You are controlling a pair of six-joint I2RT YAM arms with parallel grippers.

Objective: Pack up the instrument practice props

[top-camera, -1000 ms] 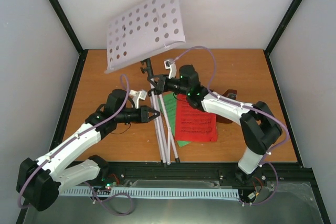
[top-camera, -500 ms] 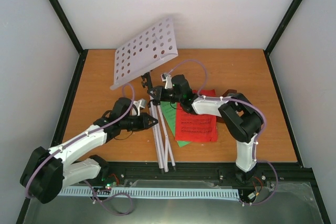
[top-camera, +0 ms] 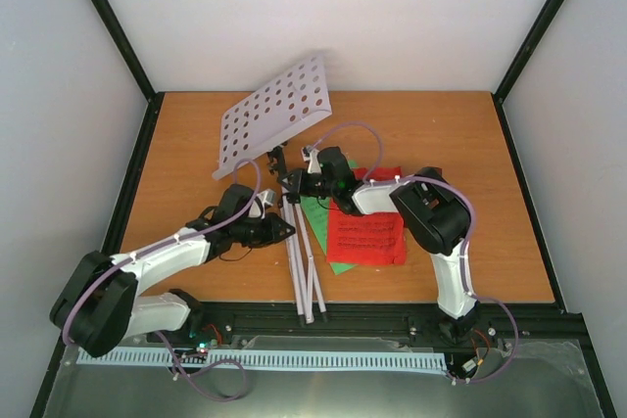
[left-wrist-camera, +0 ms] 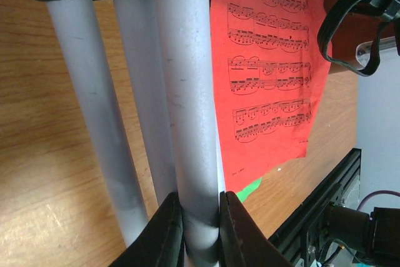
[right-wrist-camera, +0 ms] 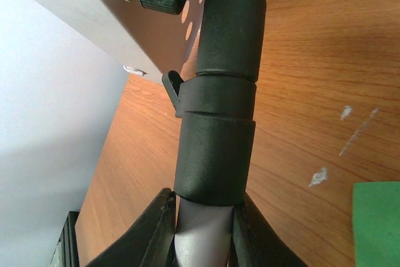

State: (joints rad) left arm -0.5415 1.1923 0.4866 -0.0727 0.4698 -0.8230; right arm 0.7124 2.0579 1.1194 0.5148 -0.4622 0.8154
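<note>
The tripod's legs overhang the table's front edge, so my left gripper should next move the tripod's pole outward, then lower and release it onto the bare table below.
The silver tripod stand (top-camera: 304, 261) lies low across the table, legs folded toward the front edge, its perforated tray (top-camera: 274, 115) tilted at the back left. My left gripper (top-camera: 286, 228) is shut on the stand's silver pole (left-wrist-camera: 190, 123). My right gripper (top-camera: 294, 183) is shut on the pole just below its black collar (right-wrist-camera: 215, 148). The red music sheet (top-camera: 365, 234) lies on the green sheet (top-camera: 338, 263) to the right of the legs; it also shows in the left wrist view (left-wrist-camera: 269, 60). The metronome is mostly hidden behind the right arm.
The black frame rail (top-camera: 323, 318) runs along the table's front edge, and black posts stand at the back corners. White walls close the back and both sides. The right arm's elbow (top-camera: 431, 212) hangs to the right of the sheets.
The stand has sunk lower, its tray moving down and toward the front. Both grippers kept their hold and moved down with it; the right arm folded in closer.
</note>
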